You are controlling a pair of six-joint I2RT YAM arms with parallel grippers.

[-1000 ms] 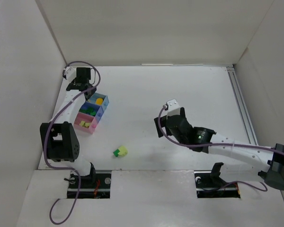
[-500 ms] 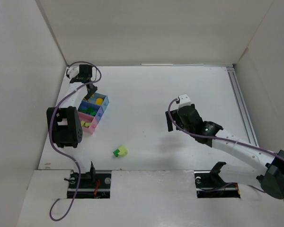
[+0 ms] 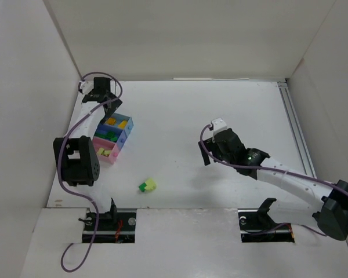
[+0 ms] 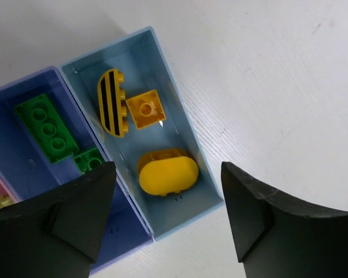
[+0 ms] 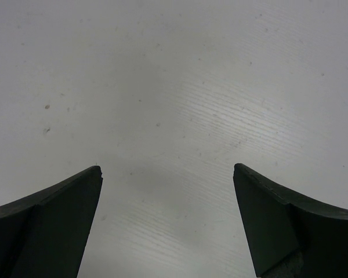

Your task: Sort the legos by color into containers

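Note:
My right gripper swings to the left in the top view and back next, then down over the lego, since the pale yellow-green lego (image 3: 150,184) lies unsorted on the table, still joined to a green one.
The containers sit at the left: a light blue tray (image 3: 130,123), a darker blue tray (image 3: 102,131) and a pink tray (image 3: 112,157). In the left wrist view the light blue tray (image 4: 188,145) holds a rounded yellow brick (image 4: 168,174), an orange square (image 4: 145,109) and a striped yellow piece (image 4: 111,101). Green bricks (image 4: 46,127) lie in the darker blue tray (image 4: 23,159). My left gripper (image 4: 168,168) hangs open just above the yellow brick, holding nothing. A dark green lego (image 3: 142,187) and a pale yellow-green lego (image 3: 152,184) lie loose on the table. My right gripper (image 5: 167,169) is open over bare table.
White walls close in the table on the left, back and right, and the trays stand close to the left wall (image 3: 40,116). A metal rail (image 3: 296,127) runs along the right edge. The right arm (image 3: 278,176) stretches across the right half of the table.
My left gripper's jaws have spread apart above the light blue tray. The left arm's elbow has shifted slightly. The right gripper swung a little right, then back left.

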